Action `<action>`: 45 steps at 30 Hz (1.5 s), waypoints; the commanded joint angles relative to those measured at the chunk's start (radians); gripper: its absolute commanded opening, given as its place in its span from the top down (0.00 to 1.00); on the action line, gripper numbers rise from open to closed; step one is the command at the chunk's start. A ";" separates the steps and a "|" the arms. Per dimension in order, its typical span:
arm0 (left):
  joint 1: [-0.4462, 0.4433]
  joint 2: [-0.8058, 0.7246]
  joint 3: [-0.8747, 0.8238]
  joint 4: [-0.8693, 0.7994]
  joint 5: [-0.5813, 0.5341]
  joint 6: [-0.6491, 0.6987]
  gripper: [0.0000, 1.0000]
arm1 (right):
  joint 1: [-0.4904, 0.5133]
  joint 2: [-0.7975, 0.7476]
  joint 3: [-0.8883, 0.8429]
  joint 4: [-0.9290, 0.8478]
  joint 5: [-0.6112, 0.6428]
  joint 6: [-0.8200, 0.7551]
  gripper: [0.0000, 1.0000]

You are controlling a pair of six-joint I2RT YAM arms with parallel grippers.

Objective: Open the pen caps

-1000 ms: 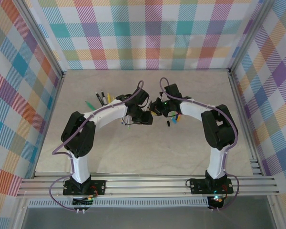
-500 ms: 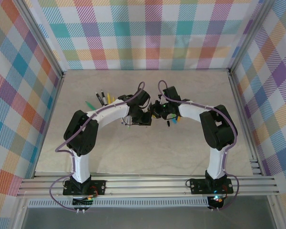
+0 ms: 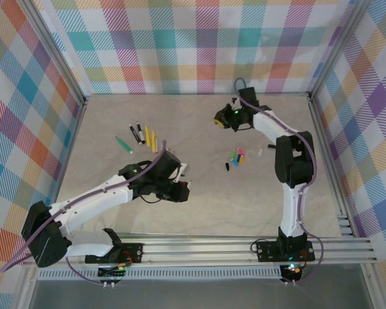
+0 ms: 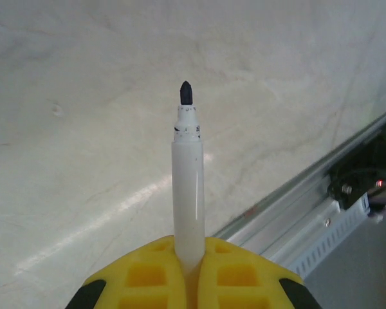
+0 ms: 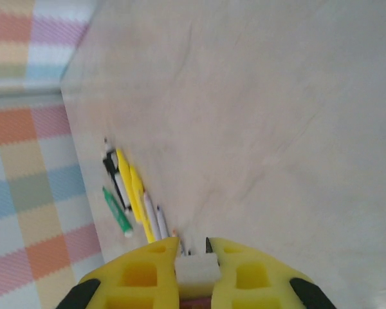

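Note:
Next, my left gripper moves outward and down to the tabletop (image 3: 182,156) beside the pen row and releases the pen with the white body there, since its black tip is bare.
My left gripper (image 4: 188,248) is shut on a white-barrelled pen (image 4: 186,187), whose bare black tip (image 4: 186,93) points away over the table. From above, this gripper (image 3: 180,190) hangs over the near-left part of the table. My right gripper (image 5: 194,246) is shut on a short white pen cap (image 5: 196,270). It (image 3: 220,119) sits high toward the far wall. A row of pens (image 3: 140,135) lies at the far left: green (image 5: 116,209), yellow (image 5: 132,187), black and white. Loose coloured caps (image 3: 237,156) lie in a small cluster right of centre.
The aluminium rail (image 4: 309,193) of the near table edge runs close below my left gripper. Checked walls (image 3: 199,45) close the table on three sides. A tiny white piece (image 3: 258,152) lies beside the cap cluster.
The grippers were together at the table's middle and have pulled apart. The left arm drew back to the near left with the pen. The right arm swung to the far side with the cap.

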 commanded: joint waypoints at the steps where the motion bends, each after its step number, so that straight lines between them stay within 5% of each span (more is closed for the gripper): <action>1: 0.064 0.074 0.034 -0.061 -0.052 0.017 1.00 | 0.038 -0.008 -0.034 -0.022 0.015 -0.015 1.00; 9: 0.174 0.411 0.286 -0.072 -0.181 0.087 1.00 | 0.056 -0.117 -0.129 -0.194 0.210 -0.173 1.00; 19: 0.181 0.702 0.488 -0.170 -0.389 0.112 1.00 | 0.083 -0.152 -0.198 -0.261 0.376 -0.264 1.00; 26: 0.204 0.762 0.539 -0.187 -0.428 0.100 0.99 | 0.084 -0.134 -0.195 -0.279 0.412 -0.286 1.00; 31: 0.209 0.813 0.585 -0.201 -0.429 0.099 0.80 | 0.087 -0.110 -0.178 -0.316 0.436 -0.302 1.00; 45: 0.212 0.809 0.626 -0.208 -0.435 0.096 0.77 | 0.109 -0.056 -0.141 -0.376 0.491 -0.330 1.00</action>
